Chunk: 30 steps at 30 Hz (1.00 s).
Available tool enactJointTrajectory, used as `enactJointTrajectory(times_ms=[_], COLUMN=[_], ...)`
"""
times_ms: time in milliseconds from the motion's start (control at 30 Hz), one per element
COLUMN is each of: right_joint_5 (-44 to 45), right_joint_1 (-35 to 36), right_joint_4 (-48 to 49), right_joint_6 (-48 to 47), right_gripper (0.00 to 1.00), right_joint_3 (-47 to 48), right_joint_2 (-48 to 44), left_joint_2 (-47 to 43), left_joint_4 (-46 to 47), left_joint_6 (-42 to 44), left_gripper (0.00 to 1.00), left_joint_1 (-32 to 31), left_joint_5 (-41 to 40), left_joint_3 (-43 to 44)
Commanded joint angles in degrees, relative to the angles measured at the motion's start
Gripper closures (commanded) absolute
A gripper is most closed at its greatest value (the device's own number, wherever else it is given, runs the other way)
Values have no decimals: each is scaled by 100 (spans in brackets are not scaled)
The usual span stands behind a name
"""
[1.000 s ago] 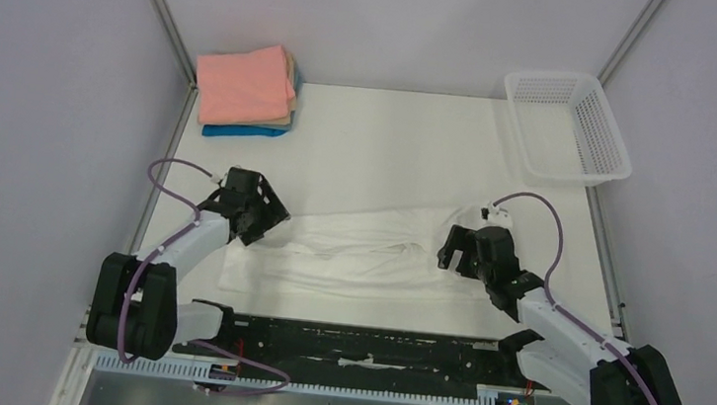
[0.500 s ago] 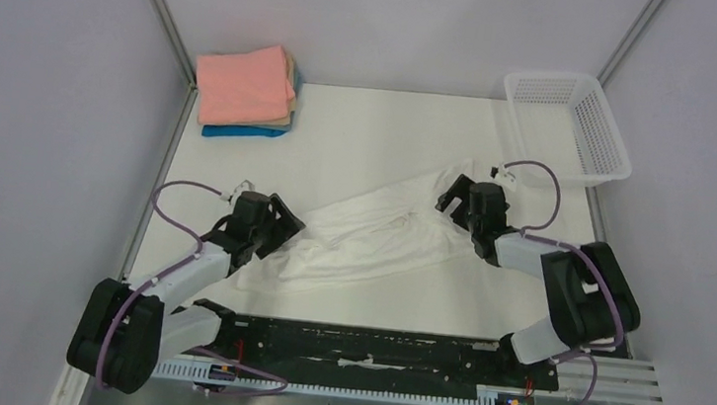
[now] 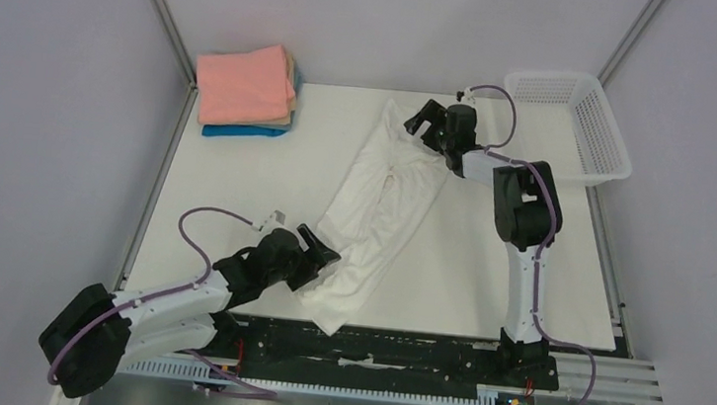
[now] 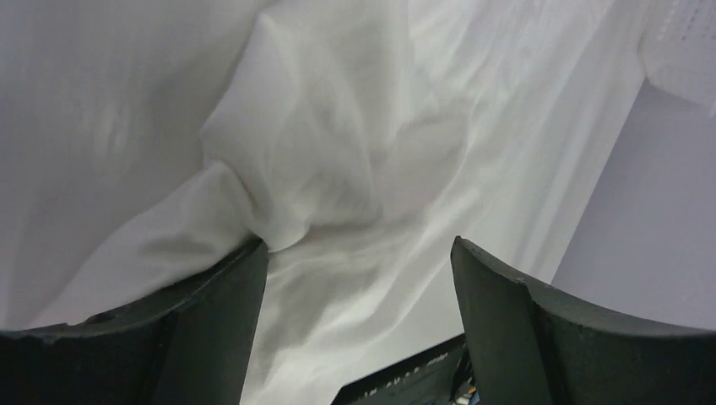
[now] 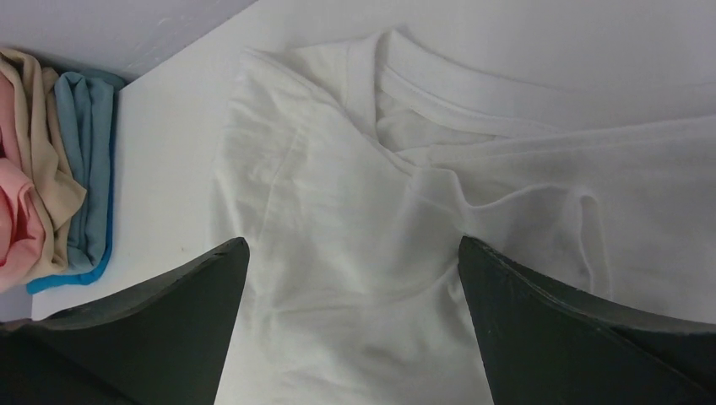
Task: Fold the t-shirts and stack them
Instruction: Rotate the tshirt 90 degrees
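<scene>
I will next pull my left gripper back toward the front bar onto the white t-shirt's hem corner on the stack's side [image 3: 303, 300], because its fingers are on either side of wrinkled cloth short of it.
The plain white t-shirt [image 3: 379, 205] lies stretched out in a long diagonal strip, its collar end far and its hem end near the front rail. My left gripper [image 3: 321, 257] sits at its near left edge. In the left wrist view the left gripper [image 4: 359, 249] is open, with wrinkled white cloth [image 4: 338, 169] under and between the fingers. My right gripper [image 3: 420, 121] is at the far collar end. It stands open over the neckline in the right wrist view [image 5: 355, 245]. Folded t-shirts in salmon-pink, tan and blue [image 3: 246, 88] are stacked at the far left corner.
A white lattice basket [image 3: 570, 124] stands at the far right corner. The black front rail [image 3: 370, 348] runs just beyond the shirt's near end. The right arm reaches far across the table. The stack's folded edges [image 5: 51, 169] show left of the right gripper.
The white shirt swung from lying across the table to a diagonal. The right gripper went far and left with the collar end. The left gripper came nearer and to the right.
</scene>
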Motion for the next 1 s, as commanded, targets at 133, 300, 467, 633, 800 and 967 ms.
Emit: enactJointTrajectory(times_ms=[133,300,467,633,800,967], right_joint_5=[221,45,-67,-172,-221,-394], right_joint_1=[-34,-53,-57,-53,-44,25], right_joint_4=[-976,-655,-587,-384,-813,-836], right_joint_6=[94,142,155,-209,-1076,-2062], right_gripper=[2,2,2,2,2,2], right_joint_3=[1800,2503,3371,3329,3076,1610], right_joint_2=[1507,2153,2549,1863,697,-834], left_joint_2=[-609,109,714,593,200,-159], left_joint_4=[-548,7,-15,-1012,-2017,-3598], left_joint_6=[-999,-878,-392,-144,54,-213], left_gripper=[14,14,14,14,14,13], left_joint_1=[-1245,-1682,-2299,-3038,-3158,-3143], left_joint_5=[-569,-498,-635,-1602,-2169,-2922], left_joint_3=[-249,-40,790,1534,1880,2070])
